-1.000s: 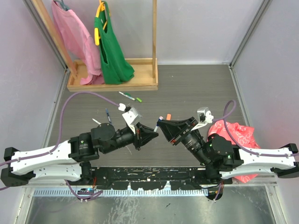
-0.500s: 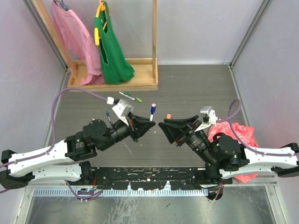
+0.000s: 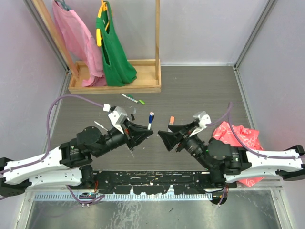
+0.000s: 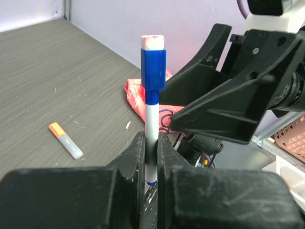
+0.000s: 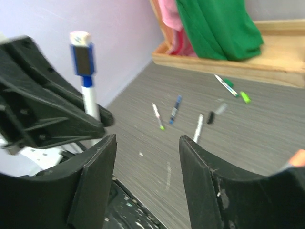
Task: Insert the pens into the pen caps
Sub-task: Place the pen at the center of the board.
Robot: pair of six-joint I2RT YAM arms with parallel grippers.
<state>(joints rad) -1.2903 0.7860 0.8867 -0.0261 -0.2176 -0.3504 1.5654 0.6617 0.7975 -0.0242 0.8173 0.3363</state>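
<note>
The left gripper tips downward and lowers to the tabletop [image 4: 53,153] beside the orange-ended pen [image 3: 172,119] next, then releases the pen, since the blue cap sits on its white body.
My left gripper [image 3: 148,132] is shut on a white-barrelled pen with a blue cap [image 3: 150,118] fitted on it, held upright above the table; the left wrist view shows the barrel [image 4: 152,114] pinched between my fingers [image 4: 136,152]. My right gripper [image 3: 165,139] is open and empty, facing the left one a little apart; it also shows in its own view [image 5: 147,143]. An orange-ended pen [image 3: 172,119] lies on the table beyond both grippers. Green pens [image 3: 133,99] lie near the rack. Other pens [image 5: 175,109] and a black cap [image 5: 210,117] lie scattered.
A wooden rack [image 3: 114,86] with pink and green clothes stands at the back left. A red-pink cloth [image 3: 240,138] lies at the right under my right arm. Grey walls close in both sides.
The grippers were together at the centre around the pen. They have parted: the right has opened and stayed nearly in place, the left has pulled back left with the capped blue pen.
</note>
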